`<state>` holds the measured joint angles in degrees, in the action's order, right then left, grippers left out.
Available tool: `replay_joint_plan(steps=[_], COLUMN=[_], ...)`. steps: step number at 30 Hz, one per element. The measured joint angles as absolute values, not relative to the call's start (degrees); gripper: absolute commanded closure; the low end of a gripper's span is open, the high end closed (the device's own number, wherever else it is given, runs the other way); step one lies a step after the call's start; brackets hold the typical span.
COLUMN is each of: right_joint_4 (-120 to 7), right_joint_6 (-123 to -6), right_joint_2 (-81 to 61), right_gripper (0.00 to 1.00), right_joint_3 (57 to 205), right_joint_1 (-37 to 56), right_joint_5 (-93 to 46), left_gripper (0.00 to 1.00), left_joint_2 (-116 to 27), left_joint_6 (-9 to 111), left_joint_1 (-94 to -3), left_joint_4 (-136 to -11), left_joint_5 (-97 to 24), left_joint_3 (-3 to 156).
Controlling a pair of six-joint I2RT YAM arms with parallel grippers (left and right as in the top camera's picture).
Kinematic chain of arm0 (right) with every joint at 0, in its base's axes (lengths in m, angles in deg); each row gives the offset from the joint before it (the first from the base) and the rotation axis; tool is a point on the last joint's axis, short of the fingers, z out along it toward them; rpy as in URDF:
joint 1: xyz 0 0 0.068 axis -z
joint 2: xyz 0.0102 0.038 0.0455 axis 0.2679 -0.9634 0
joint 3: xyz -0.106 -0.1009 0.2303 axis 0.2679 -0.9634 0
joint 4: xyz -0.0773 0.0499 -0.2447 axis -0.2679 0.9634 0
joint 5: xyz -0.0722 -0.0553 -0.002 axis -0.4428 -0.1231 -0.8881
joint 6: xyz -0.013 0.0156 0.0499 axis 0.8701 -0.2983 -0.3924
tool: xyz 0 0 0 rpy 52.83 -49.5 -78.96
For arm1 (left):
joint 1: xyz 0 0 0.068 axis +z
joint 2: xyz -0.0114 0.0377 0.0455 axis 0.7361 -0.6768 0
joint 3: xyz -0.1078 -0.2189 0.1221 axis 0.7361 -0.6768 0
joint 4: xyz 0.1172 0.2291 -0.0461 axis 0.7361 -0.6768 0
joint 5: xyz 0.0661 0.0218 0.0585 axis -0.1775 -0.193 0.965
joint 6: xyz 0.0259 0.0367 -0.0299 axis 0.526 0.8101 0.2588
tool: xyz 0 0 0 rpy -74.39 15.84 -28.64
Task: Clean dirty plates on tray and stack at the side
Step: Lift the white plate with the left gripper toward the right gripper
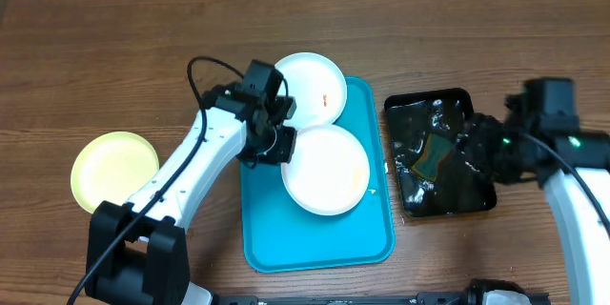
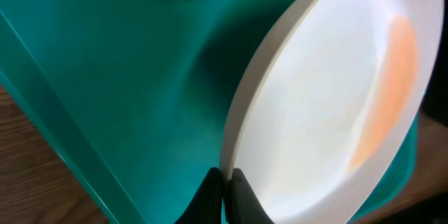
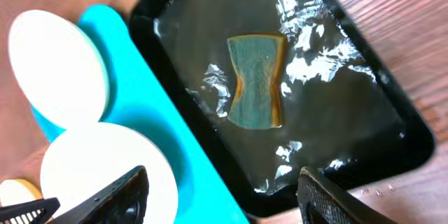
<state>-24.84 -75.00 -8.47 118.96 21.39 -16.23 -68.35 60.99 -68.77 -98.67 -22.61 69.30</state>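
Observation:
The plate goes right in the overhead view with my left gripper, over the watery black tray, next. Its rim is then released, so that my left gripper can take a fresh hold of the plate.
The turquoise tray (image 1: 319, 243) lies at the table's middle. One white plate (image 1: 329, 172) with an orange smear is held up above it, seen close in the left wrist view (image 2: 329, 98). My left gripper (image 1: 282, 143) is shut on this plate's left rim (image 2: 225, 182). A second white plate (image 1: 310, 84) with an orange-red speck overhangs the middle of the tray's far edge. The pale yellow-green plate (image 1: 114, 167) lies on the table at the left. My right gripper (image 3: 224, 203) is open and empty, above the right edge of the black tray (image 3: 364, 126).
The glossy black tray (image 1: 443, 205) to the right of the turquoise tray holds water and a green-and-yellow sponge (image 3: 257, 80), also in the overhead view (image 1: 434, 157). Wooden table all round.

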Motion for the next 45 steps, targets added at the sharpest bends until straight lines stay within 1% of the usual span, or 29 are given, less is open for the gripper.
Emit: replay_joint_plan(steps=[6,9,13,17,20,24,28,35,39,45], right_joint_4=[-23.44,-22.87,-22.52,-21.26,-20.45,-19.29,-18.13,-17.56,-17.5,-17.52], right_joint_6=[-75.0,-75.02,-74.72,-74.52,-74.43,-74.3,-74.28,-74.08,-74.06,-74.04], right_joint_2=[-4.58,-4.51,-4.51,-4.51,-4.51,-4.51,-4.51,-4.51,-4.51,-4.51], right_gripper=[0.28,0.29,0.28,0.29,0.28,0.28,0.28,0.28,0.28,0.28], right_joint_3=[118.98,118.98,118.98,118.98,118.98,118.98,118.98,118.98,118.98,118.98], right_joint_1=[22.98,23.44,23.44,23.44,23.44,23.44,23.44,23.44,23.44,23.44], right_joint_5=[-16.06,-16.12,-16.1,-16.21,-16.34,-16.5,-17.11,-18.22,-18.31,-18.31], left_gripper=[0.96,0.96,0.96,0.96,0.96,0.96,0.96,0.96,0.96,0.96], left_joint_2=[-68.35,-68.35,-68.37,-69.51,-71.67,-74.42,-74.95,-74.95,-74.95,-74.95], left_joint_6=[60.73,59.4,56.01,53.58,52.77,52.56,52.91,57.98,64.14,72.38], left_joint_1=[-73.07,-76.11,-81.05,-86.67,-90.65,-94.84,-98.17,-103.7,-106.6,-109.47], left_joint_4=[-101.08,-97.76,-91.24,-85.98,-82.72,-77.6,-72.21,-67.99,-64.25,-59.48], left_joint_5=[-23.31,-23.12,-19.01,-11.38,-3.31,6.83,14.19,26.19,33.25,40.4], left_joint_3=[79.03,82.37,83.31,83.37,83.37,83.37,83.37,83.37,83.37,83.4])
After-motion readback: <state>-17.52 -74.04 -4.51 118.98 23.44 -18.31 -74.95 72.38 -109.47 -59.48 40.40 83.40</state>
